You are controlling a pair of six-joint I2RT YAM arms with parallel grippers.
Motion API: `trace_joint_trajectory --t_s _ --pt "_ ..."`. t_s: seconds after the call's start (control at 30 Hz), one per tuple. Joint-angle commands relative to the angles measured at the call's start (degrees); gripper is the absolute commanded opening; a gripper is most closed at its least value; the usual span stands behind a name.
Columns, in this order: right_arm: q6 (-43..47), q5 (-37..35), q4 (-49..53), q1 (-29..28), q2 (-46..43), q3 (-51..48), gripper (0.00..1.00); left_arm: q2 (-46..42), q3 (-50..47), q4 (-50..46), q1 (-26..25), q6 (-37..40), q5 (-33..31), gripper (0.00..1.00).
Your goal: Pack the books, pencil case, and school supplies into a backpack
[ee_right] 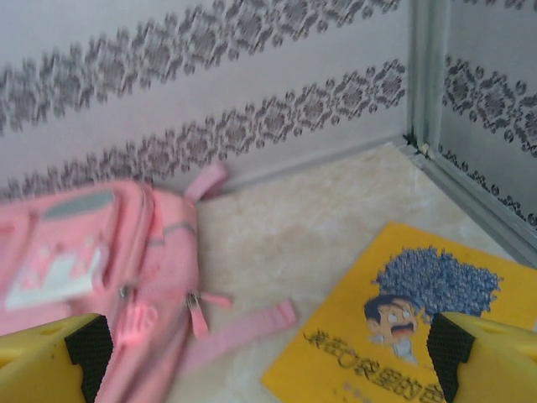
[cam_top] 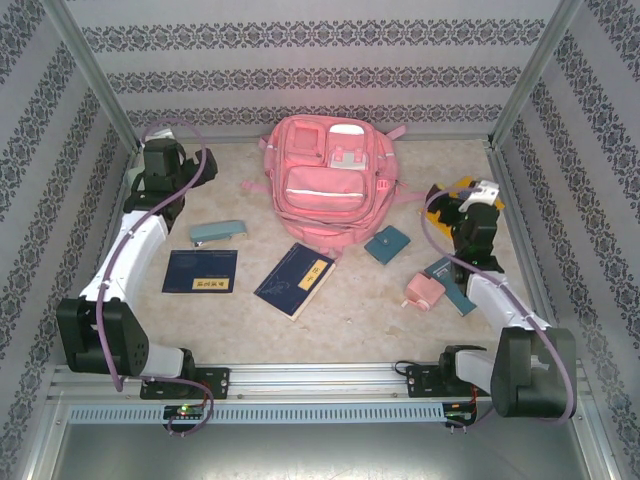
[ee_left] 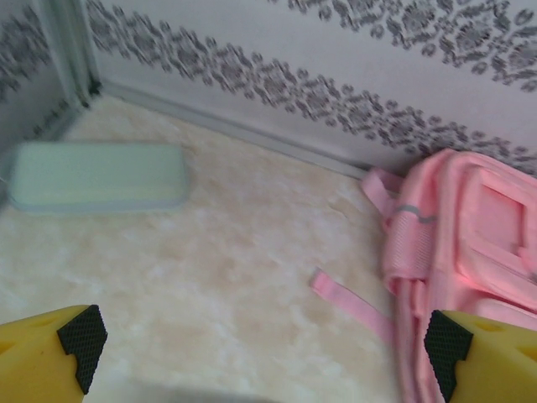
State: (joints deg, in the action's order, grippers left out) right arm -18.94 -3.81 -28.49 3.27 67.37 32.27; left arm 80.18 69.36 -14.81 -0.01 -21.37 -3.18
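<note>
The side of the backpack with the mesh pocket faces my open right gripper uncovered. My gripper will next come across from the yellow book (ee_right: 411,336) toward the backpack, then down onto the backpack's mesh side pocket (ee_right: 174,264).
The pink backpack (cam_top: 328,180) lies flat at the back middle of the table, also seen as backpack (ee_left: 470,252) and backpack (ee_right: 92,260). Two navy books (cam_top: 200,271) (cam_top: 295,279) lie in front of it. The yellow book (ee_right: 411,336) lies at the back right, partly under my right gripper (cam_top: 480,200). The mint pencil case (ee_left: 96,175) rests near the back left corner. A pink block (cam_top: 424,292) and teal pads (cam_top: 387,244) (cam_top: 450,285) sit on the right. My left gripper (ee_left: 264,344) hangs open over bare table left of the backpack. My right gripper (ee_right: 267,353) is open between the backpack and the yellow book.
A teal oblong item (cam_top: 218,232) lies left of the backpack's lower end. Loose pink straps (ee_left: 352,302) (ee_right: 243,327) trail from the backpack's sides. Patterned walls and metal posts (cam_top: 520,75) enclose the table on three sides.
</note>
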Motion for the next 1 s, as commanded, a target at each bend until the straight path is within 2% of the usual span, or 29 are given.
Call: trace_joint_trajectory --t_s 0.0,0.13,0.2,0.27,0.5,0.63,0.8,0.9,0.97 --pt "-8.1 3.8 7.1 0.4 3.5 6.8 0.98 2.2 0.9 -10.1 -1.2 -11.0 7.9 1.00" --pt "-8.7 9.7 14.9 -1.4 12.3 17.7 0.98 3.4 -0.9 -8.6 -6.7 -17.0 8.2 0.99" --pt "-7.6 10.2 20.0 -3.3 16.9 23.3 0.98 4.3 -2.8 -5.9 -10.1 -18.4 10.8 0.95" --pt "-7.5 9.8 23.3 -5.2 21.5 28.2 0.98 6.5 -3.1 -5.2 -14.5 -20.2 10.3 0.93" --pt "-8.2 11.6 28.2 -8.5 35.7 39.5 0.98 17.8 -0.9 -3.1 -24.7 -26.9 11.7 0.84" --pt "-6.5 10.2 37.6 -8.9 43.7 49.7 0.98 22.9 1.0 -3.0 -27.1 -29.7 11.8 0.83" --pt "-7.4 10.8 42.2 -7.8 51.3 58.7 0.97 27.6 2.6 -2.1 -27.4 -32.5 13.9 0.82" --pt "-8.2 15.0 44.5 -6.6 56.6 64.7 0.85 28.8 3.3 -1.9 -27.5 -33.4 13.6 0.75" --pt "-8.8 17.7 46.0 -5.9 59.5 68.0 0.76 29.7 4.2 -2.5 -27.5 -33.6 13.3 0.74"
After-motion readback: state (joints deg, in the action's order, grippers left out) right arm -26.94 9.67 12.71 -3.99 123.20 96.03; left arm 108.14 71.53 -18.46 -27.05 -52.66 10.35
